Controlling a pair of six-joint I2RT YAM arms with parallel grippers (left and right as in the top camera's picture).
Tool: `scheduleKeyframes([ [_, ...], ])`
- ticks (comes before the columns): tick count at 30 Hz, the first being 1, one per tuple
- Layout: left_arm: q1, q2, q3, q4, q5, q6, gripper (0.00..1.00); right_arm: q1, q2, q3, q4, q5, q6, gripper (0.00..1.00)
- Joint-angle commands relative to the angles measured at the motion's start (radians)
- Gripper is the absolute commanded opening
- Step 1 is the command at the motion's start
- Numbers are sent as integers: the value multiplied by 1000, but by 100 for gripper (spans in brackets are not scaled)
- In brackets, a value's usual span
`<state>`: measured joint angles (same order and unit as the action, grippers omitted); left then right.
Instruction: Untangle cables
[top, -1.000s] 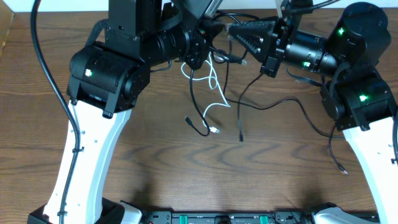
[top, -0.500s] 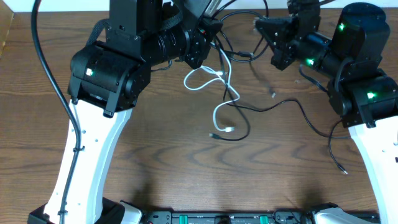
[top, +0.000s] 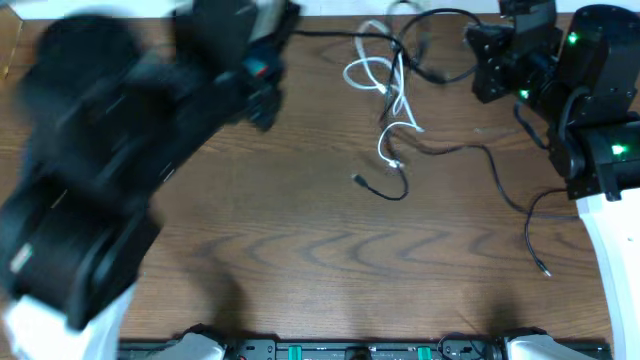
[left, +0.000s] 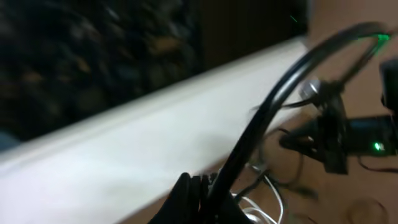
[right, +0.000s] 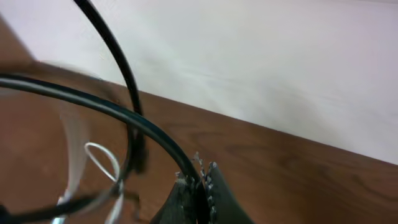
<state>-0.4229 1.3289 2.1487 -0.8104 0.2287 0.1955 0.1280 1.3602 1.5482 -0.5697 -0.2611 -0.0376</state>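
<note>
Next, my left gripper will pull the black cable to the left in the overhead view, release it there and then return toward the white loops, since the cable runs into the tangle.
The cables lie tangled at the back middle of the table. A white cable (top: 385, 85) loops there, and its plug lies lower (top: 392, 160). A black cable (top: 330, 34) runs taut from my left gripper (top: 285, 30) into the tangle. My left gripper (left: 199, 186) is shut on this black cable (left: 273, 106); white loops (left: 267, 190) lie beyond it. My right gripper (top: 478, 50) is at the back right and is shut (right: 200, 177) on another black cable (right: 93, 102). A loose black end (top: 357, 180) lies mid-table.
A long black cable (top: 500, 180) trails down the right side to a plug (top: 543, 268) near the right arm's white base (top: 620, 250). The left arm (top: 90, 200) is blurred across the left half. A white wall (right: 249, 50) lies behind the table's back edge.
My left arm has swung left and is motion-blurred. The tangle has shifted up and right toward the back. My right gripper has drawn back to the right with its cable.
</note>
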Motion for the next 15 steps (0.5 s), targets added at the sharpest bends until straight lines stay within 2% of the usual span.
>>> scheduleKeyframes([
  [1,2,-68,13,13,-153,-5,7,-47,-11,8,-10,79,-32,1],
  [15,2,-136,16,25,-424,41,8,-135,-11,8,-29,294,-145,1],
])
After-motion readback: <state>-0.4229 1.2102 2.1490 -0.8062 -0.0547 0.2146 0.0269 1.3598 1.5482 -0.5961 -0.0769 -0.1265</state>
